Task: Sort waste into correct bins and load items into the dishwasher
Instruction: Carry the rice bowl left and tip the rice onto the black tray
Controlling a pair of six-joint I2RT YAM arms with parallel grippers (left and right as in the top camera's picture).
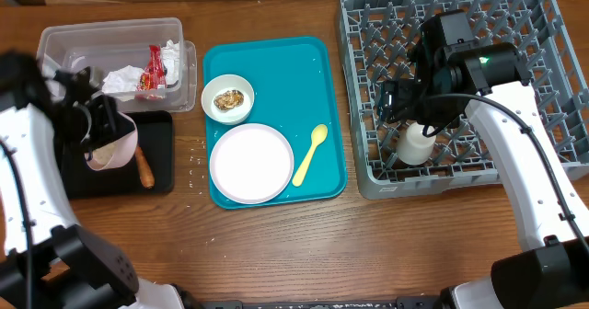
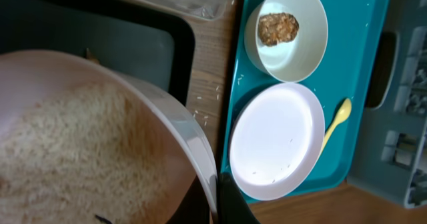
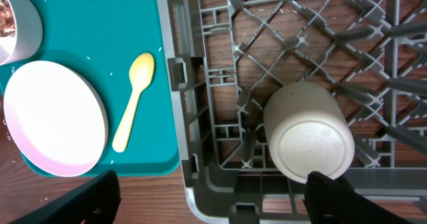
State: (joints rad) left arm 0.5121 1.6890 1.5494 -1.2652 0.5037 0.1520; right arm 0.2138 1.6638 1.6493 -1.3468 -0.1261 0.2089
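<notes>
My left gripper is going to tip above the black tray [image 1: 164, 176] next, because rice is in the bowl. It will then lift across, go down onto the teal tray's bare far corner [image 1: 291, 81] and let go.
My left gripper [image 1: 101, 132] is shut on the rim of a small pale pink bowl [image 1: 112, 149], which is tilted over the shallow black tray [image 1: 164, 176]. The left wrist view shows white rice [image 2: 80, 151] inside that bowl and my fingertips [image 2: 230, 201] pinching its edge. An orange-red stick [image 1: 144, 167] lies in the black tray. The clear tub [image 1: 64, 42] holds a crumpled napkin [image 1: 124, 77] and a red wrapper [image 1: 153, 70]. My right gripper [image 3: 210, 204] hangs open over the grey dish rack [image 1: 543, 97], beside an upturned white cup [image 3: 310, 137].
A teal tray [image 1: 304, 79] in the middle carries a second small bowl [image 1: 227, 98] with a brown lump [image 2: 278, 28], a round white plate [image 1: 250, 162] and a pale yellow spoon [image 1: 310, 153]. Loose rice grains [image 1: 195, 154] dot the wood between the trays.
</notes>
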